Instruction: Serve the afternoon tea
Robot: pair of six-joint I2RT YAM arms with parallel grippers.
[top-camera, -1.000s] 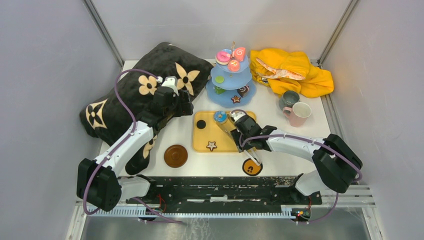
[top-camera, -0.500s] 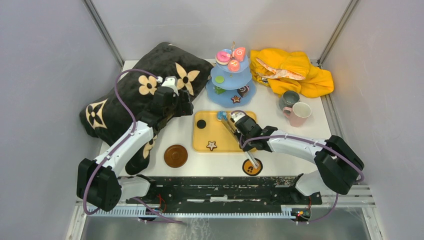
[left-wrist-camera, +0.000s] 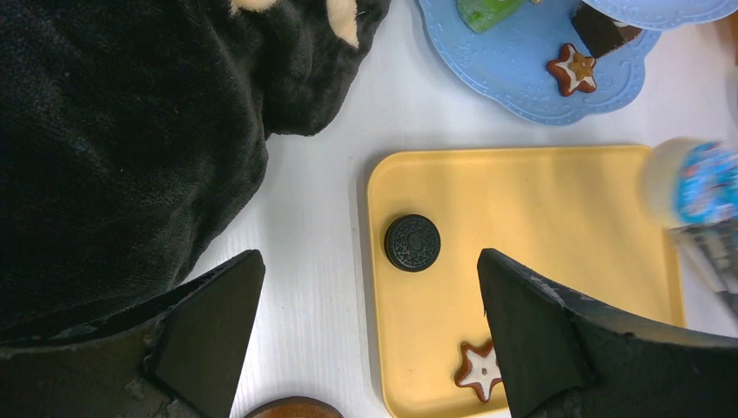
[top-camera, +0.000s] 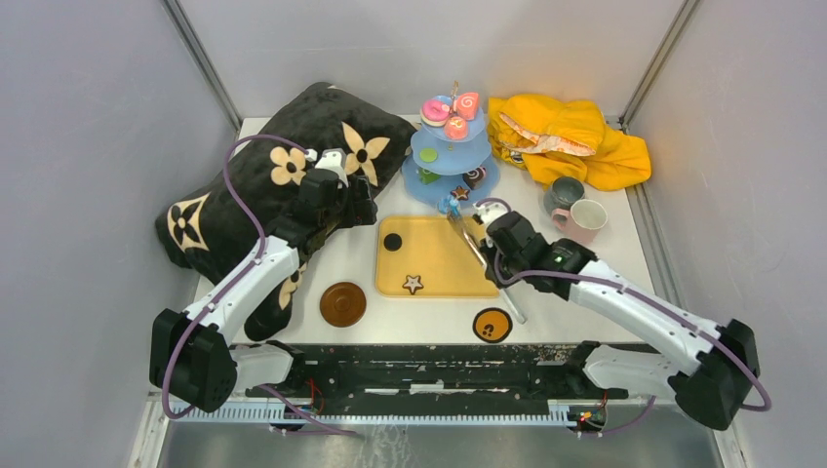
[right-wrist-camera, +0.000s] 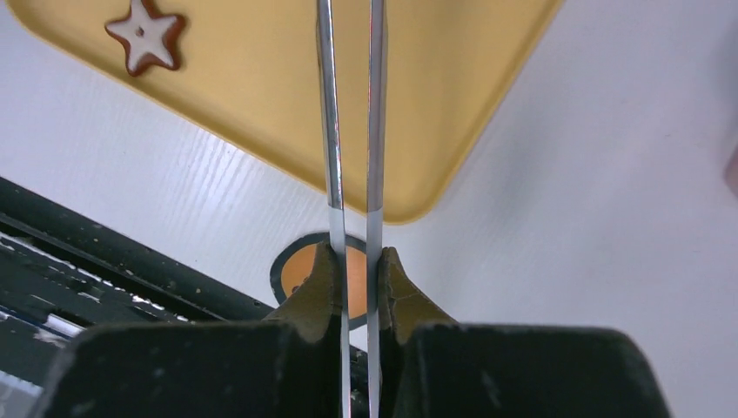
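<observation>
I will next move the tongs outward with my right gripper to bring the blue-and-white sweet over the middle level's edge [top-camera: 477,153] by the yellow cloth, where that level is empty.
My right gripper [top-camera: 499,237] [right-wrist-camera: 352,261] is shut on the metal tongs [right-wrist-camera: 350,131]. The tongs' tips pinch a blue-and-white sweet [top-camera: 451,205] [left-wrist-camera: 687,178] just in front of the bottom tier of the light-blue stand [top-camera: 451,156]. Pink swirl rolls [top-camera: 466,103] sit on its top tier. A star biscuit [top-camera: 413,284] [right-wrist-camera: 146,39] and a dark round biscuit [left-wrist-camera: 412,243] lie on the yellow tray [top-camera: 439,268]. My left gripper [top-camera: 363,209] [left-wrist-camera: 370,261] hangs open over the tray's left edge, holding nothing. The pink cup [top-camera: 585,222] and grey mug [top-camera: 564,193] stand at the right.
A brown coaster [top-camera: 343,303] and an orange coaster [top-camera: 492,325] lie near the front edge. A black flowered pillow [top-camera: 254,185] fills the left side under the left arm. A yellow cloth [top-camera: 575,141] is bunched at the back right.
The right gripper closed on the tongs, which took up the blue-and-white sweet from the tray and carried it back toward the stand. The left arm has not moved.
</observation>
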